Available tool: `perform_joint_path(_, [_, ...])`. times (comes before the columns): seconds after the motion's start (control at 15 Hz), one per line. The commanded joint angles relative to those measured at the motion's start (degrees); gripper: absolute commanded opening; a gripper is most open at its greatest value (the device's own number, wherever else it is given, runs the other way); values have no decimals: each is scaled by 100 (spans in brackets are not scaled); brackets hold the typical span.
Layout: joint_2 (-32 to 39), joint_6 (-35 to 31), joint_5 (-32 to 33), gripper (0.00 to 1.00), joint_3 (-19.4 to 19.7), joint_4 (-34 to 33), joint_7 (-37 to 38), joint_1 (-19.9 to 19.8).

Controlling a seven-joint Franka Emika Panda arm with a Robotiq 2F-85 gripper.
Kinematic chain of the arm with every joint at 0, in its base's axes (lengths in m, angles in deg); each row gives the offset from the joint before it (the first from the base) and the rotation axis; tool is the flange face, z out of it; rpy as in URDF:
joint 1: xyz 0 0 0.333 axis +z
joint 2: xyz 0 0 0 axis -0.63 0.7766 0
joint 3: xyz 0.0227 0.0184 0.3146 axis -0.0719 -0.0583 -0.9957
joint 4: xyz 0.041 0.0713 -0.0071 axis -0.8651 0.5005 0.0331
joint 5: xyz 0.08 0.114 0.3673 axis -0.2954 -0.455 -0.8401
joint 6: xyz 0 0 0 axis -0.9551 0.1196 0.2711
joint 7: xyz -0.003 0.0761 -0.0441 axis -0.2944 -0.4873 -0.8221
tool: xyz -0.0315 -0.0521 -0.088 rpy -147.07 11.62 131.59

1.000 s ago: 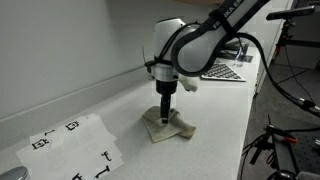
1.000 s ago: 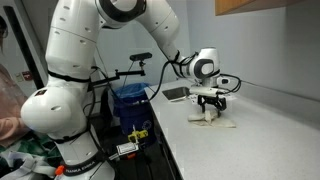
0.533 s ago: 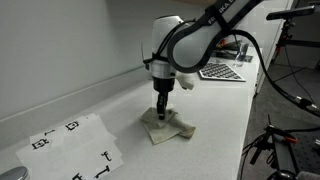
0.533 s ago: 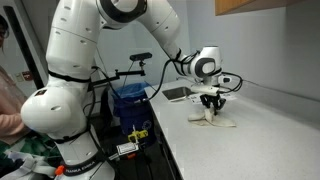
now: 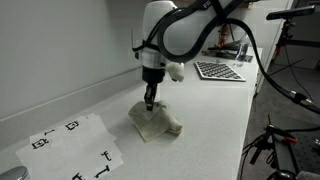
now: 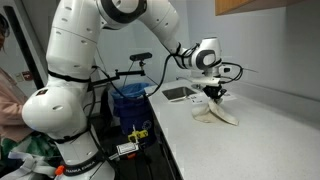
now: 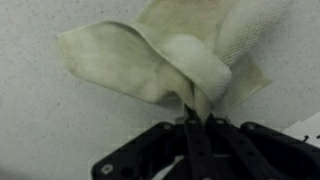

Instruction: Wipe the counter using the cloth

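Observation:
I will next lift the pinched fold with my gripper, carry it outward toward the backsplash beside the paper sheet and then lower it, because that counter strip [image 5: 114, 106] is uncovered.
The beige cloth [image 5: 152, 121] lies bunched on the white counter [image 5: 215, 120], with one fold pulled up. My gripper [image 5: 149, 102] is shut on that fold, pointing straight down. In the wrist view the two fingers pinch the cloth [image 7: 175, 65] at the gripper [image 7: 197, 118], and the rest of the fabric spreads over the counter [image 7: 50, 120]. Seen from an exterior view, the gripper [image 6: 213, 96] holds the cloth [image 6: 222, 113] so that it drapes down onto the counter [image 6: 260, 130].
A white paper sheet with black marks [image 5: 75, 148] lies near the counter's front end. A checkered board [image 5: 221, 70] sits further back. A low backsplash [image 5: 70, 98] runs along the wall. A blue bin [image 6: 130, 100] stands beside the robot base.
The jaws closed on the cloth. The gripper then moved along the counter towards the paper sheet, dragging the cloth with it, one fold lifted.

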Motion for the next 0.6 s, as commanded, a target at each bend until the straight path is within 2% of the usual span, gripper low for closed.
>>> perform_joint_path(0.0, [8,161,85,2,1,-559,53,153])
perform_joint_path(0.53, [330,-33,432,2,211,-1974,500,436])
